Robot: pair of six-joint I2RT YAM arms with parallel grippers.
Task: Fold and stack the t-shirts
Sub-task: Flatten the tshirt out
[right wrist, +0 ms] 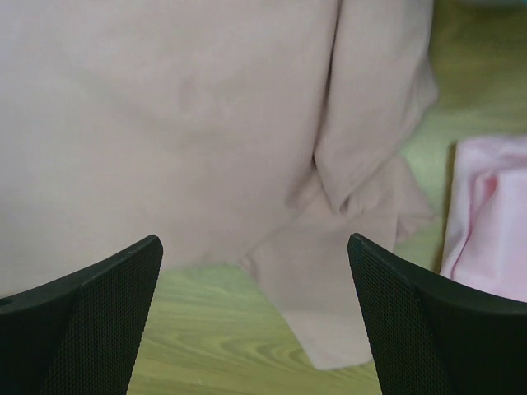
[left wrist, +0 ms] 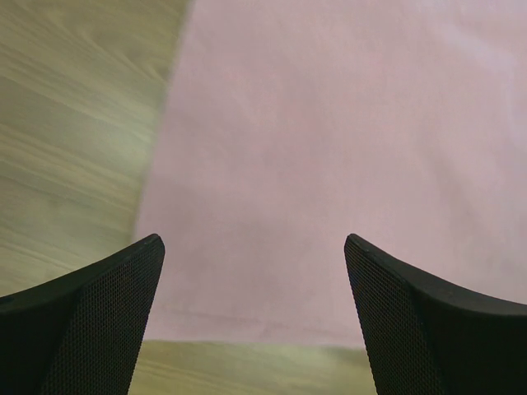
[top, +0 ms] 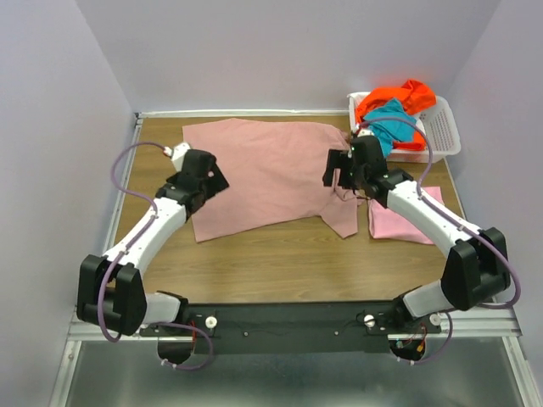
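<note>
My left gripper is open and will move back and down onto the edge of the mauve t-shirt's near hem corner (top: 199,238) (left wrist: 151,332), since that lies flat below and behind it.
A large dusty rose-mauve t-shirt (top: 263,174) lies spread flat on the wooden table. It fills the left wrist view (left wrist: 346,148) and the right wrist view (right wrist: 181,123). My left gripper (top: 212,182) hovers open over its left hem corner, nothing between the fingers. My right gripper (top: 337,172) hovers open over its right side, above a sleeve (right wrist: 346,280). A folded light pink t-shirt (top: 399,216) lies to the right, partly under my right arm, and its edge shows in the right wrist view (right wrist: 490,214). Orange (top: 399,95) and teal (top: 389,121) t-shirts sit in the basket.
A white slotted plastic basket (top: 441,127) stands at the back right corner. Bare wood table (top: 280,263) lies between the shirts and the arm bases. Pale walls close in the left, back and right sides.
</note>
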